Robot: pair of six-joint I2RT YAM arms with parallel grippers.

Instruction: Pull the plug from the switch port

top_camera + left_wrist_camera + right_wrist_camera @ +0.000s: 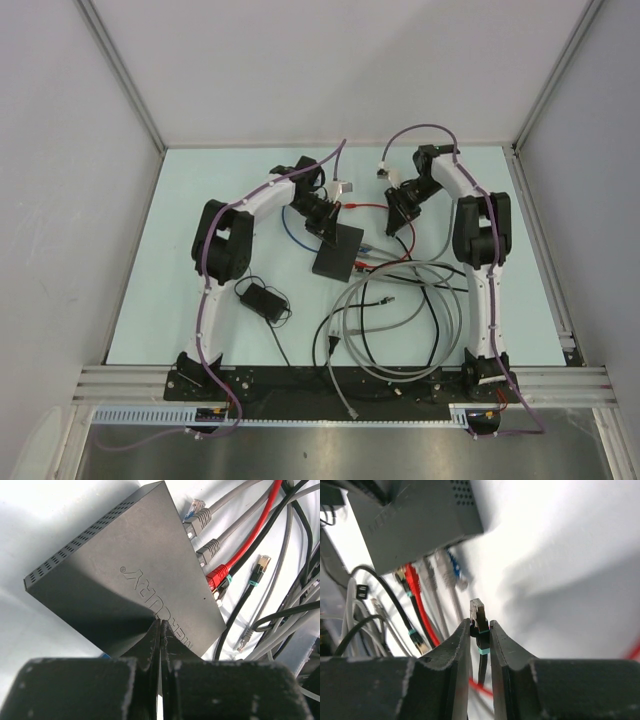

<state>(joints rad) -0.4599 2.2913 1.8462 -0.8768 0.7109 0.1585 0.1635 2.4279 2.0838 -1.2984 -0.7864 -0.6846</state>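
Observation:
Next, my right gripper needs to carry the black plug down to the tabletop clear of the switch and release it, since that lies below and to its right in the top view.
The switch (337,251) (125,580) (415,515) is a flat matte-black box lying mid-table. My left gripper (325,222) (160,622) is shut, its tips resting on the switch's top near one edge. Two grey plugs (207,552) and a red plug (217,575) sit at the port side. My right gripper (400,222) (480,625) is shut on a black plug (479,614) with a teal band and clear tip. It holds that plug in the air, apart from the switch's ports.
A tangle of grey, black and red cables (400,320) spreads to the right of and in front of the switch. Another black teal-banded plug (257,567) lies loose on the table. A small black power adapter (258,298) sits front left. A blue cable (290,228) loops by the left arm.

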